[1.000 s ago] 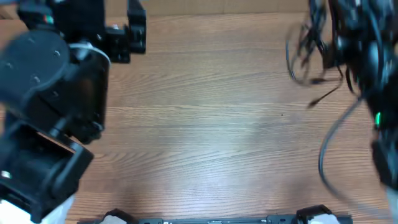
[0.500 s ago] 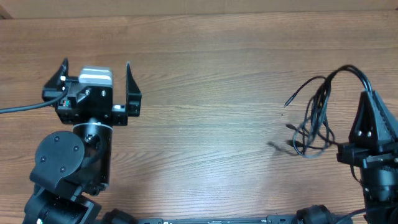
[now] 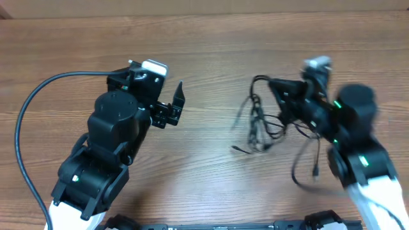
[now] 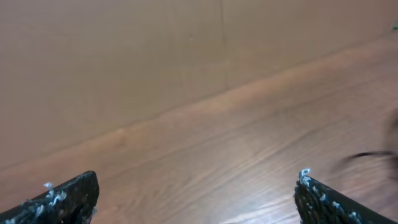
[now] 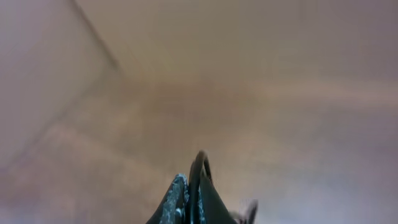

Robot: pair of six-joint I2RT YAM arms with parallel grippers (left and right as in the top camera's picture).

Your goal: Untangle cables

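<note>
The bundle hangs bunched with its ends trailing low, so my right gripper should go up high over the wood beneath the dangling cords and let go of the loop.
The cables (image 3: 257, 121) are a loose tangle of thin black cords hanging from my right gripper (image 3: 273, 85), which is shut on a loop at the top of the bundle. Their ends trail onto the wood right of centre, one plug (image 3: 315, 171) lying nearer the front. In the right wrist view the fingers (image 5: 180, 196) are pressed together with a cable (image 5: 200, 167) loop sticking up between them. My left gripper (image 3: 156, 76) is left of the cables, open wide and empty. In its wrist view the fingertips (image 4: 69, 194) stand far apart over bare wood, and a blurred cable (image 4: 373, 155) shows at the right edge.
The wooden table (image 3: 204, 45) runs to a back edge near the top of the overhead view. The left arm's thick black wire (image 3: 25, 121) arcs over the table's left side. A black rail (image 3: 217, 225) lines the front edge.
My right gripper has carried the cables left toward the table's middle. The left arm has swung right toward them, its gripper still open.
</note>
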